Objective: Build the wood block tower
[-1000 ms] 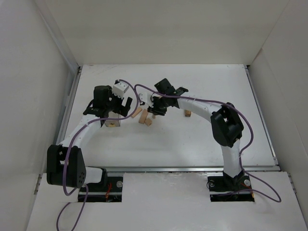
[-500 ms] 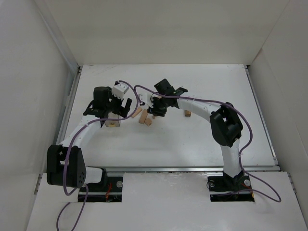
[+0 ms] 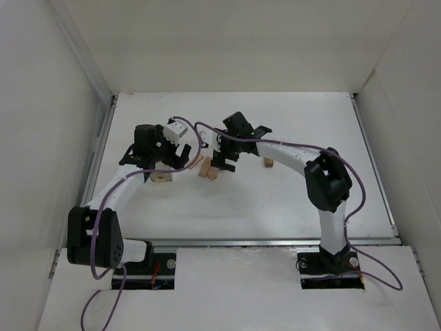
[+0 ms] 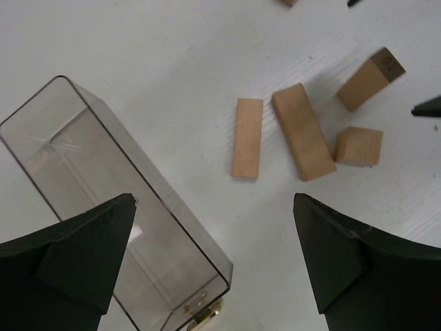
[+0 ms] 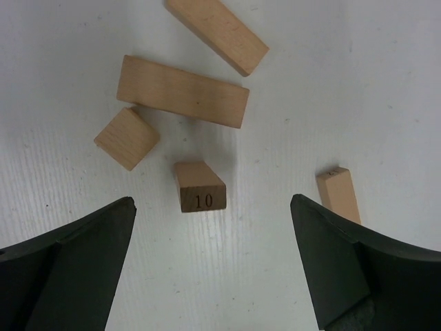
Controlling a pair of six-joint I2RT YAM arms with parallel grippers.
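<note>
My left gripper moves to the right in the top view next, then down to straddle the narrow plank. In my left wrist view, the table is bare to the left of the plank, and a narrow gap separates it from the wider plank on its right.
Several wood blocks lie loose on the white table. In the right wrist view, two planks lie flat, a cube sits beside them, and a short block marked "10" stands on end. Another block lies flat, apart to the right. My right gripper hovers open above the "10" block and touches nothing. My left gripper is open and empty, beside the planks and partly over the clear box. From above, some blocks lie between both grippers. No tower shows in any view.
A clear plastic box lies on its side under my left gripper; from above the box sits left of the blocks. One lone block sits to the right of my right gripper. White walls enclose the table on three sides.
My right gripper has opened wide, and the "10" block now stands free under it. My left gripper has shifted slightly to the right.
</note>
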